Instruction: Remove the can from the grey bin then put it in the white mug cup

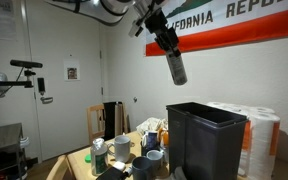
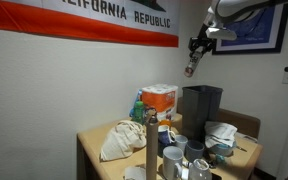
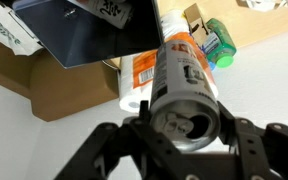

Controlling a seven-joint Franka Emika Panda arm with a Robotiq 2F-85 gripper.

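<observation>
My gripper holds the can [image 1: 176,68] well above the pale cup nearest the grey bin. It needs to bring the can down past the bin's side into that cup next and let go.
My gripper [image 1: 167,42] is shut on the can [image 1: 176,68], a slim silver and white cylinder that hangs high in the air, above and beside the rim of the tall grey bin [image 1: 204,135]. Both also show in an exterior view, with the gripper [image 2: 196,45] holding the can [image 2: 190,68] well above the bin [image 2: 200,105]. In the wrist view the can [image 3: 184,90] sits between my fingers [image 3: 184,125], opened top towards the camera, and the bin [image 3: 84,35] lies below. Several cups [image 2: 174,157] stand in front of the bin; I cannot tell which is the white mug.
White paper-towel rolls [image 1: 259,135] stand beside the bin. An orange box [image 2: 159,98] and a pale cloth bag [image 2: 122,140] sit on the wooden table [image 2: 94,150]. Cups and bottles [image 1: 124,152] crowd the table's end. A flag hangs on the wall [image 2: 84,15].
</observation>
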